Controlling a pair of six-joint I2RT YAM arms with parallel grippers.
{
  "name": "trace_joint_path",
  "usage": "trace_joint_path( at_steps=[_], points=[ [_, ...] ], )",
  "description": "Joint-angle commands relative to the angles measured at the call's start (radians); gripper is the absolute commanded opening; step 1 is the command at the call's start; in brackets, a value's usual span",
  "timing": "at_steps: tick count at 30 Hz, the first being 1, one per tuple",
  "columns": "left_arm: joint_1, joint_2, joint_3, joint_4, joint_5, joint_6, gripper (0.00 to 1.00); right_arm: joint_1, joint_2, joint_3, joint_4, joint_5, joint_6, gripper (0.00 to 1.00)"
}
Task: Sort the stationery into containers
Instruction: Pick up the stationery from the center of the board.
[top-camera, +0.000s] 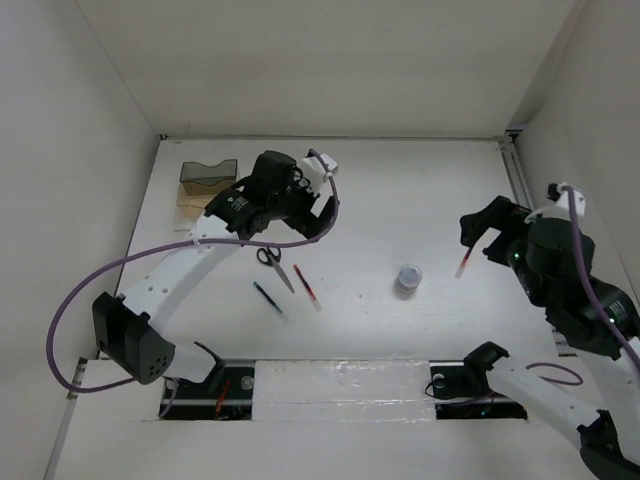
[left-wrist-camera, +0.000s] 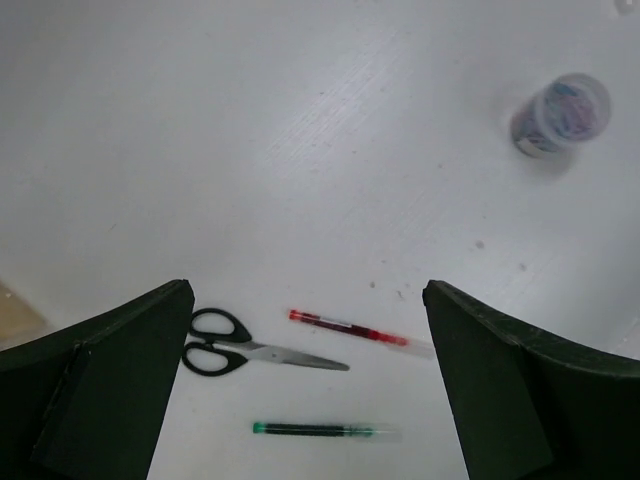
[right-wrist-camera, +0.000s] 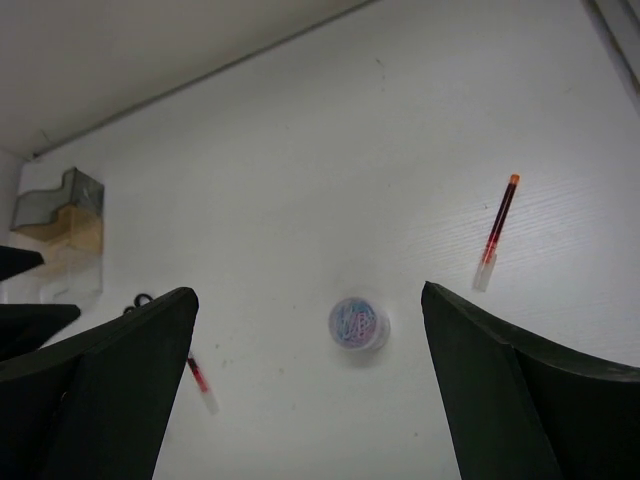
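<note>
My left gripper swings to the right in the top view next and comes down around the round lilac cylinder (top-camera: 408, 278) (left-wrist-camera: 563, 113), since bare table surrounds its sides.
Black-handled scissors (top-camera: 272, 262) (left-wrist-camera: 250, 350), a red pen (top-camera: 307, 287) (left-wrist-camera: 355, 330) and a dark pen (top-camera: 268, 298) (left-wrist-camera: 320, 430) lie together left of centre. My left gripper (top-camera: 290, 228) (left-wrist-camera: 308, 290) hangs open above them, holding nothing. A small round lilac cylinder (top-camera: 408, 278) (right-wrist-camera: 358, 322) stands mid-table. A second red pen (top-camera: 464, 262) (right-wrist-camera: 497, 232) lies to its right. My right gripper (top-camera: 480, 238) (right-wrist-camera: 310, 292) is open and empty above that area. The clear container (top-camera: 205, 185) (right-wrist-camera: 60, 230) with a brownish interior sits at the far left.
White walls enclose the table (top-camera: 400, 190) on the left, back and right. A purple cable (top-camera: 80, 300) loops off the left arm beyond the table's left edge. The arm bases stand at the near edge.
</note>
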Motion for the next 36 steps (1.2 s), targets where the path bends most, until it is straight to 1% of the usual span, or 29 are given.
trace_joint_path(
  at_steps=[1, 2, 3, 4, 5, 7, 9, 10, 13, 14, 15, 16, 17, 20, 24, 28, 31, 36],
  points=[
    [0.018, -0.005, 0.037, 0.072, 0.194, 0.026, 1.0, 0.008, -0.033, 0.101, -0.054, 0.078, 0.027, 1.0],
    [0.001, 0.01, 0.028, 0.089, 0.231, 0.026, 1.0, 0.008, -0.033, 0.135, -0.054, 0.088, 0.008, 1.0],
    [-0.084, 0.039, 0.014, 0.118, 0.231, 0.026, 1.0, 0.008, -0.024, 0.155, -0.068, 0.088, -0.001, 1.0],
    [-0.146, 0.058, 0.002, 0.17, 0.152, 0.026, 1.0, 0.008, -0.013, 0.176, -0.095, 0.102, -0.015, 1.0],
    [-0.21, 0.076, -0.024, 0.195, 0.104, 0.026, 1.0, 0.008, 0.001, 0.216, -0.109, 0.117, -0.015, 1.0],
    [-0.357, 0.133, -0.033, 0.26, 0.046, 0.026, 1.0, 0.008, 0.021, 0.247, -0.13, 0.118, -0.024, 1.0],
    [-0.398, 0.176, -0.03, 0.296, 0.032, 0.007, 1.0, 0.008, 0.012, 0.247, -0.131, 0.118, -0.024, 1.0],
    [-0.398, 0.228, -0.013, 0.305, 0.032, 0.007, 1.0, 0.008, -0.008, 0.247, -0.115, 0.099, -0.024, 1.0],
    [-0.398, 0.319, 0.083, 0.296, 0.044, -0.004, 1.0, 0.008, -0.039, 0.209, -0.091, 0.055, -0.033, 1.0],
    [-0.398, 0.367, 0.102, 0.284, 0.094, -0.013, 1.0, 0.008, -0.05, 0.198, -0.091, 0.043, -0.033, 1.0],
    [-0.407, 0.389, 0.117, 0.284, 0.111, -0.013, 1.0, 0.008, -0.05, 0.187, -0.091, 0.029, -0.042, 1.0],
    [-0.407, 0.411, 0.143, 0.284, 0.112, -0.013, 1.0, 0.008, -0.05, 0.172, -0.082, 0.029, -0.042, 1.0],
    [-0.432, 0.444, 0.143, 0.298, 0.112, -0.013, 1.0, 0.008, -0.05, 0.172, -0.081, 0.013, -0.042, 1.0],
    [-0.432, 0.489, 0.171, 0.333, 0.102, -0.013, 1.0, 0.008, -0.05, 0.137, -0.057, -0.011, -0.053, 1.0],
    [-0.432, 0.558, 0.189, 0.385, 0.093, -0.013, 1.0, 0.008, -0.106, 0.086, -0.002, -0.046, -0.087, 1.0],
    [-0.432, 0.641, 0.272, 0.358, 0.119, -0.013, 1.0, 0.008, -0.142, 0.057, 0.023, -0.056, -0.098, 1.0],
    [-0.432, 0.684, 0.296, 0.358, 0.109, -0.024, 1.0, 0.008, -0.142, 0.066, 0.012, -0.047, -0.107, 1.0],
    [-0.432, 0.716, 0.297, 0.358, 0.089, -0.024, 1.0, 0.008, -0.142, 0.075, 0.012, -0.056, -0.107, 1.0]
  ],
)
